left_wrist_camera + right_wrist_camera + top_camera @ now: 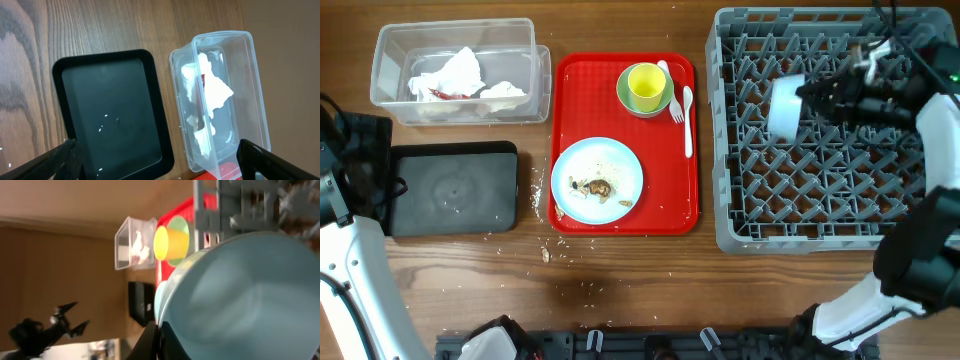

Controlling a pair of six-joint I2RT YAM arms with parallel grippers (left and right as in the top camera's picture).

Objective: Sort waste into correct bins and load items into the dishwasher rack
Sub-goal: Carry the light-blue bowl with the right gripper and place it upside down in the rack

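Note:
The light blue bowl comes down slightly onto the grey rack next, then my right gripper opens. The bowl already hangs on its side over the rack's empty wires.
My right gripper (810,98) is shut on the rim of the light blue bowl (783,108), holding it on its side over the grey dishwasher rack (800,215). The bowl fills the right wrist view (240,295), pinched between the fingers (159,335). On the red tray (620,222) are the light blue plate (620,160) with food scraps (595,186), the yellow cup (646,85) inside the pale green bowl (623,92), a white fork (672,92) and a spoon (687,125). My left gripper (157,162) is open above the black tray (110,110) and the clear tub (250,75).
Stained white napkins (450,75) lie in the clear tub (380,70). The black tray (450,190) holds only a few crumbs. Crumbs lie scattered on the wooden table (545,250) between the black tray and the red tray.

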